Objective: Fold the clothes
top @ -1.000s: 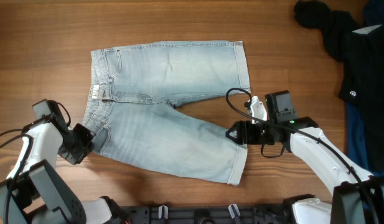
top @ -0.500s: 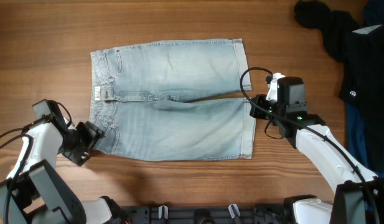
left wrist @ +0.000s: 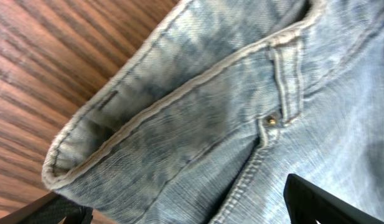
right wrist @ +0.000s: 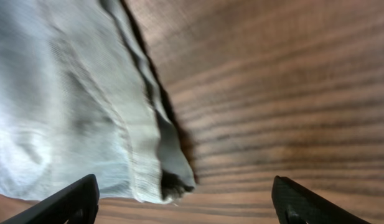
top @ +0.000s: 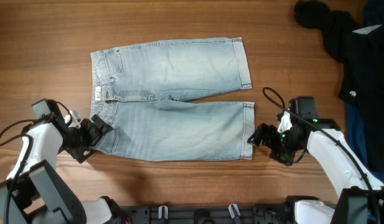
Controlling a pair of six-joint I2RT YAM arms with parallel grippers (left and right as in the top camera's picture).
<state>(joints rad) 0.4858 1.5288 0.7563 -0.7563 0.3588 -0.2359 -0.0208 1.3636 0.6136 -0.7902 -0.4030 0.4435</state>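
Observation:
My right gripper needs to move down, back and to the left in the overhead view, onto the near leg's cuff corner (top: 248,155) (right wrist: 157,190). The corner lies loose below its open fingers.
The clothes, light blue denim shorts (top: 173,106), lie flat on the wooden table (top: 48,37) with the waistband at the left and both legs side by side pointing right. My left gripper (top: 95,134) is open at the waistband's near corner; in the left wrist view the denim (left wrist: 198,112) spreads between its wide-apart jaws (left wrist: 185,208). My right gripper (top: 262,136) is open just right of the near leg's cuffed hem. In the right wrist view the hem corner (right wrist: 151,168) lies loose on the table between the spread gripper (right wrist: 188,202) jaws.
A black garment (top: 344,50) is heaped at the far right corner, with dark blue fabric (top: 358,134) below it along the right edge. Bare wood surrounds the shorts on the far, left and near sides.
The near leg, splayed diagonally a second ago, now lies straight beside the far leg. Both grippers have opened and let go of the denim. The right gripper moved down to the near hem corner.

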